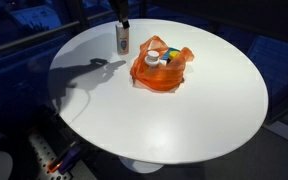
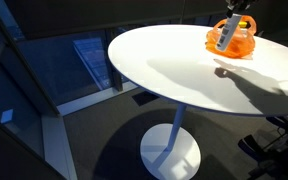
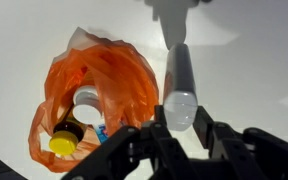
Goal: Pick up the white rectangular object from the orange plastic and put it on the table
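Note:
The gripper lowers the long white object upright onto the table beside the orange bag (image 1: 162, 68) next, then releases the object.
My gripper (image 3: 181, 128) is shut on a long white object (image 3: 180, 85) and holds it upright, hanging down beside the orange plastic bag (image 3: 96, 85). In an exterior view the white object (image 1: 123, 40) hangs over the white round table (image 1: 104, 95), left of the orange bag (image 1: 162, 68), its lower end close to the tabletop. It also shows in front of the bag in an exterior view (image 2: 225, 36). The bag (image 2: 234, 40) lies open.
Inside the bag are a white cap (image 3: 86, 99), a brown bottle with a yellow lid (image 3: 62, 142) and small blue items. The table stands on a white pedestal base (image 2: 169, 155). Cables and gear lie on the floor (image 1: 54, 160).

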Robot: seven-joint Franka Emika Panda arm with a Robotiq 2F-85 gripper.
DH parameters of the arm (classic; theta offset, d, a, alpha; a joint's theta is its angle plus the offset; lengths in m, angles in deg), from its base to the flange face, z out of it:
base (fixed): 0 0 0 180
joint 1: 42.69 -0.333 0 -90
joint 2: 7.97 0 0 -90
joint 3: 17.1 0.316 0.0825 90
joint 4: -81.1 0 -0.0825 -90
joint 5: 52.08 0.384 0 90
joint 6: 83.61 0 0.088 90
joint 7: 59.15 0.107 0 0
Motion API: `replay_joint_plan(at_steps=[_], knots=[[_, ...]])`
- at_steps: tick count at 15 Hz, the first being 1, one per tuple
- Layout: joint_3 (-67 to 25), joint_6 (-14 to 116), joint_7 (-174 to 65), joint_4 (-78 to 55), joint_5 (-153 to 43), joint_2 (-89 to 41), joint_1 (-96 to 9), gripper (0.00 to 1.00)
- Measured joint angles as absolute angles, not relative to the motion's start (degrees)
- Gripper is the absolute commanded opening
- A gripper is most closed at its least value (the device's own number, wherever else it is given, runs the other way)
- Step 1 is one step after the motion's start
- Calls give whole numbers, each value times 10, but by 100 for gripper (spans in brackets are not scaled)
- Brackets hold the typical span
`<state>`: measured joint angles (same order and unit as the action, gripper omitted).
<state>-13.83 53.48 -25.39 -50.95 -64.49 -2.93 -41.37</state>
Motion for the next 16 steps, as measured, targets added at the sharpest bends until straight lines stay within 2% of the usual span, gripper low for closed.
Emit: replay_joint_plan(at_steps=[5, 7, 8, 9, 14, 16], knots=[[-140, 564, -242, -527, -685, -54, -414, 11], [-141, 570, -233, -528, -703, -61, -414, 15], [-142, 572, -231, -528, -709, -64, -414, 58], [-143, 573, -230, -528, -714, -65, -414, 61], [-147, 573, -230, -526, -718, -51, -414, 99], [-149, 566, -236, -525, -714, -28, -413, 100]])
